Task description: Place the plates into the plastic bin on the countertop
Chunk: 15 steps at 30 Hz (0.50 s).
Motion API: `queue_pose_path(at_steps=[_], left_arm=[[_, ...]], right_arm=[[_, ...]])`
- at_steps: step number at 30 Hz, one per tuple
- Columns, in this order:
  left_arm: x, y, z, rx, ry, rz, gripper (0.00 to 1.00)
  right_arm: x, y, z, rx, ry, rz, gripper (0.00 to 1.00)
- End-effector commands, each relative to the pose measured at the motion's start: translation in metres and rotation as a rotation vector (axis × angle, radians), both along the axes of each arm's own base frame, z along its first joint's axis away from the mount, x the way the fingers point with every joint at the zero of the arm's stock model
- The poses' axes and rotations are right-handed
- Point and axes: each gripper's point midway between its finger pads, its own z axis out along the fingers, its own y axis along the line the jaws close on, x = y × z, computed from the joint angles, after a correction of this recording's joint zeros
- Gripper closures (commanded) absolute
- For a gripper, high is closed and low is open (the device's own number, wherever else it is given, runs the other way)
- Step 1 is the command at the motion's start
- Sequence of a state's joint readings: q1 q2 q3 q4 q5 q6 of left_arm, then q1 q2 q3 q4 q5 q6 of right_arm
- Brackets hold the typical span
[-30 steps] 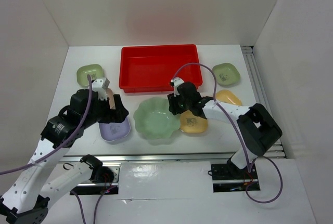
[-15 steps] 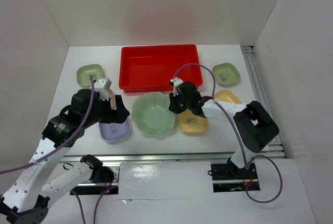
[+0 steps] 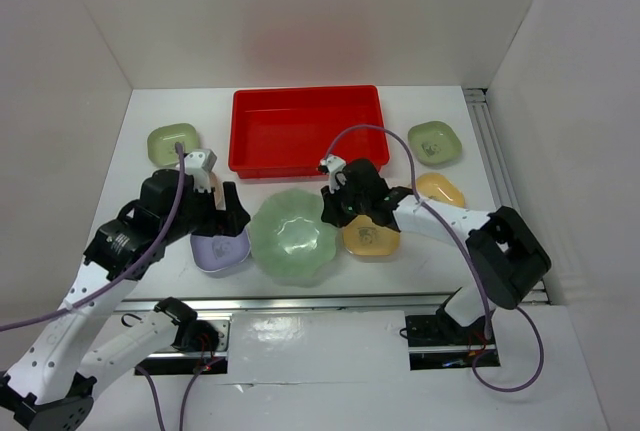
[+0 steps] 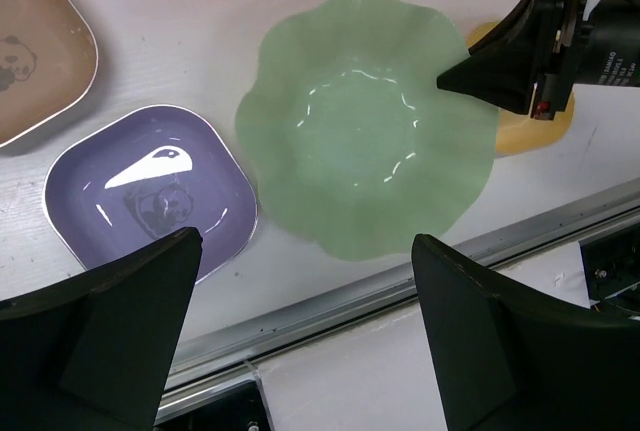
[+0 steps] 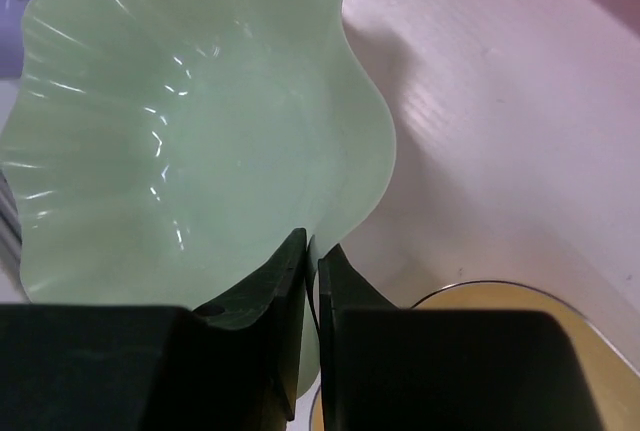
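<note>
The robot's right gripper should next rise outward over the red bin, then come down to release the pale-green dish's rim, since the bin's empty bottom lies outward of the gripper.
The large pale-green scalloped dish hangs over the white countertop, just in front of the red plastic bin. My right gripper is shut on the dish's right rim; in the right wrist view the fingers pinch the rim of the dish. My left gripper is open and empty above the lavender dish. The left wrist view shows the green dish, the lavender dish, a tan-brown dish and the right gripper.
A yellow dish lies under the right gripper, and another lies further right. Olive-green dishes sit at the far left and far right. A metal rail runs along the near edge. White walls enclose the countertop.
My right gripper has raised the pale-green dish off the countertop and carried it slightly left and nearer; it looks larger now. The left arm has barely moved.
</note>
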<state>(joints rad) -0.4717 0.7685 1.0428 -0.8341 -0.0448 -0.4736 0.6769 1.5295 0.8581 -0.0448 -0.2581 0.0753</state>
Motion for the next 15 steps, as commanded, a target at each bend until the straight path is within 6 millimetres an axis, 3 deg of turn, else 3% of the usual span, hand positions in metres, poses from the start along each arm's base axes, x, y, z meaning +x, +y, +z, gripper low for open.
queue_pose_path(at_steps=[1, 4, 6, 10, 13, 14, 15], left_arm=[[0.006, -0.006, 0.011, -0.024, -0.044, -0.023, 0.00], [0.004, -0.007, 0.014, -0.034, -0.051, -0.032, 0.00], [0.003, -0.007, 0.009, -0.030, -0.042, -0.032, 0.00], [0.000, -0.009, 0.012, -0.045, -0.046, -0.050, 0.00], [-0.002, -0.012, 0.012, -0.060, -0.051, -0.067, 0.00], [-0.002, -0.014, 0.011, -0.066, -0.049, -0.075, 0.00], [-0.004, -0.015, 0.013, -0.075, -0.057, -0.083, 0.00]], right_arm=[[-0.015, 0.001, 0.014, -0.006, -0.008, 0.081, 1.00], [-0.012, 0.001, 0.039, 0.032, -0.072, 0.071, 1.00], [0.002, -0.005, 0.061, 0.057, -0.122, 0.021, 1.00], [0.026, -0.008, 0.117, 0.119, -0.230, -0.031, 1.00], [0.060, -0.015, 0.152, 0.148, -0.298, -0.136, 1.00], [0.074, -0.015, 0.152, 0.155, -0.301, -0.175, 1.00], [0.094, -0.022, 0.172, 0.196, -0.315, -0.241, 1.00]])
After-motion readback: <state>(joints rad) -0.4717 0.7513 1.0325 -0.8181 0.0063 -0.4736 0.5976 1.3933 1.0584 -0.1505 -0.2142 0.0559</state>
